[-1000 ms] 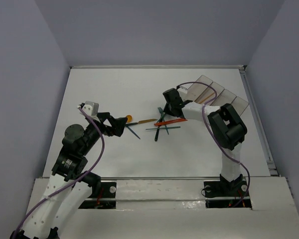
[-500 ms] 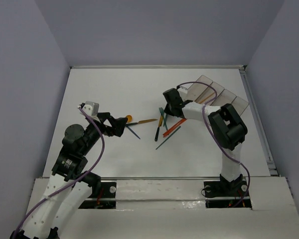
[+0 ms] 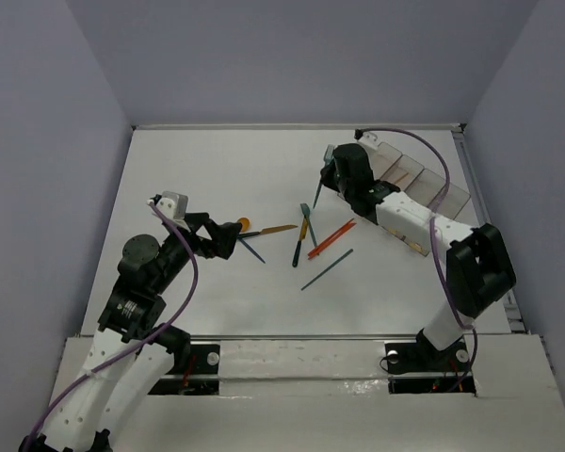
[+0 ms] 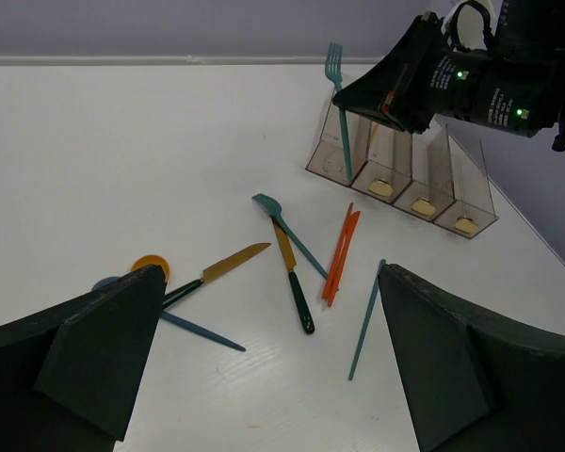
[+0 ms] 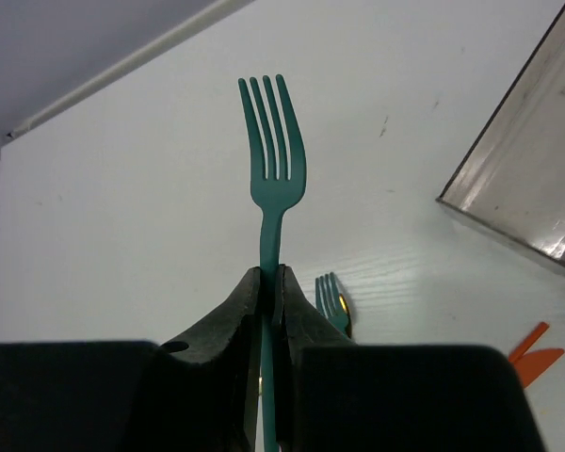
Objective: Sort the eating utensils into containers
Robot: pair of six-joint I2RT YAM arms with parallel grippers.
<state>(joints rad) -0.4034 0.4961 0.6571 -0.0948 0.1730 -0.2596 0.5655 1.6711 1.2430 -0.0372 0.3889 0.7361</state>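
My right gripper holds the teal fork beside the containers. The fork needs to move outward and to the right in the top view, over the nearest end bin [image 3: 380, 159] [image 5: 539, 151].
My right gripper [image 5: 271, 279] is shut on the handle of a teal fork [image 5: 272, 141], held up off the table with its tines pointing away. From the top view, this fork [image 3: 327, 165] hangs just left of the containers [image 3: 416, 175], a row of smoky translucent bins at the back right. Loose utensils lie mid-table: an orange pair [image 3: 331, 238], a teal stick [image 3: 326, 269], a dark-handled knife [image 4: 294, 280], a teal fork [image 4: 284, 229], a gold-bladed knife [image 4: 228, 267], a blue one [image 4: 200, 330] and an orange spoon [image 4: 152, 267]. My left gripper [image 3: 234, 237] stands open, empty, by the orange spoon.
A second teal fork [image 5: 331, 299] lies on the table under my right gripper. The table's back wall edge [image 3: 292, 126] runs behind the bins, and a rail [image 3: 485, 226] lines the right side.
My right gripper shut on the teal fork in the pile and lifted it back and right toward the bins; the pile's utensils shifted. The left arm has stayed still.
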